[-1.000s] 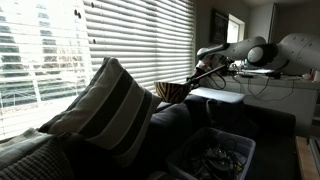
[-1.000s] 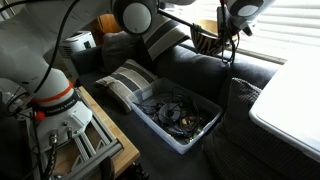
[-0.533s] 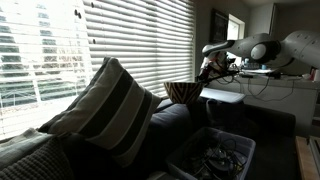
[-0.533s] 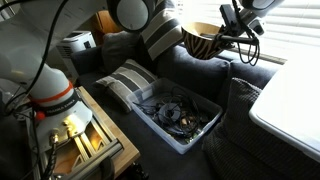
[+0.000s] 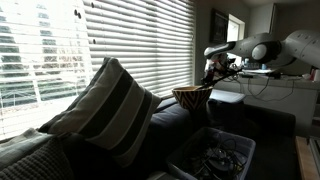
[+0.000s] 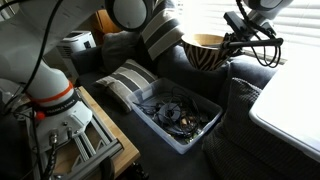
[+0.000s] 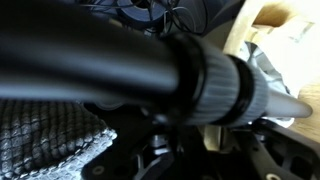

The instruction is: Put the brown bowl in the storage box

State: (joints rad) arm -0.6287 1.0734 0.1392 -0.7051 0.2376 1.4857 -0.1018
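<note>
The storage box is below my gripper, toward the base, so I should move my gripper down and back over the storage box's cables and let go of the bowl's rim.
The brown bowl (image 5: 191,101) (image 6: 206,51) hangs in the air above the dark sofa, upright, tan inside with dark striped sides. My gripper (image 5: 212,82) (image 6: 233,42) is shut on its rim at the side away from the striped pillow. The storage box (image 5: 213,157) (image 6: 178,114), translucent grey-blue and full of dark cables, sits on the sofa seat below and in front of the bowl. In the wrist view a tan strip of the bowl (image 7: 212,138) shows between dark gripper parts, mostly hidden by a dark rod.
A striped pillow (image 5: 106,108) (image 6: 158,33) leans on the sofa back by the window blinds. Another striped cushion (image 6: 126,80) lies next to the box. A white lid lies on top of the sofa. The robot base (image 6: 55,100) stands beside the sofa.
The gripper has carried the bowl forward from the window blinds, toward the box, and turned it from tilted to upright. The box has not moved.
</note>
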